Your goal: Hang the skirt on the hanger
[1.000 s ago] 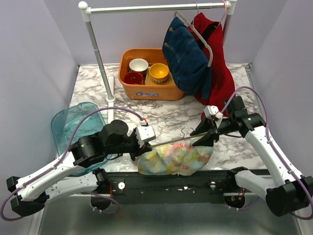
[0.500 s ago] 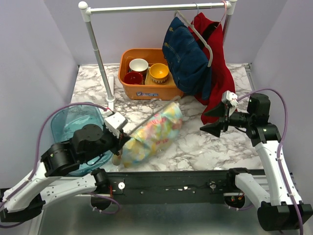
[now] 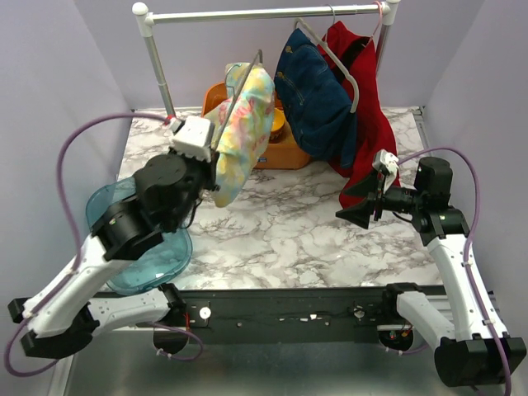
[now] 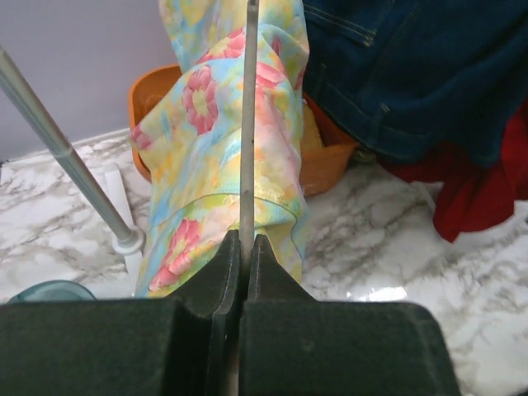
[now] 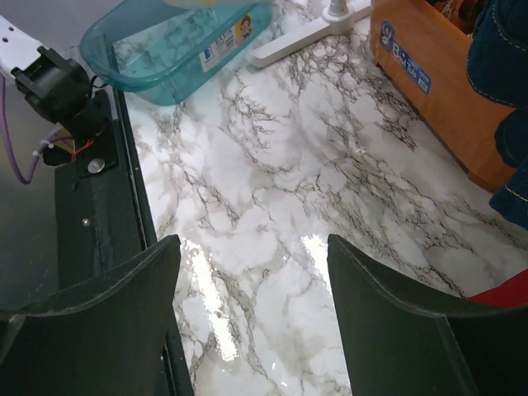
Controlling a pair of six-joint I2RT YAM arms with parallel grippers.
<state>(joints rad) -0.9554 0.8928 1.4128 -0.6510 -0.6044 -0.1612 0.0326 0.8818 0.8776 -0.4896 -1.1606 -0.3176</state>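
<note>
My left gripper lifts the hanger outward onto the clothes bar's bare part (image 3: 242, 15) next and releases it there, clear of the denim garment.
The floral pastel skirt (image 3: 243, 132) hangs on a thin metal hanger (image 3: 239, 95). My left gripper (image 3: 213, 161) is shut on the hanger's wire and holds it high, its top end just under the clothes rail (image 3: 256, 14). In the left wrist view the wire (image 4: 247, 124) runs up from between the shut jaws, with the skirt (image 4: 219, 148) draped on both sides of it. My right gripper (image 3: 356, 203) is open and empty, low over the table at the right, its fingertips (image 5: 124, 289) wide apart above bare marble.
A denim garment (image 3: 318, 95) and a red garment (image 3: 367, 124) hang on separate hangers at the rail's right end. An orange bin (image 3: 280, 153) with bowls stands behind the skirt. A blue plastic tub (image 3: 136, 239) sits at the left front. The rail's post (image 3: 165, 91) stands at the left.
My left arm has lifted the hanger with the skirt from the table's front up to the rail. My right gripper let go of it and pulled back to the right, open.
</note>
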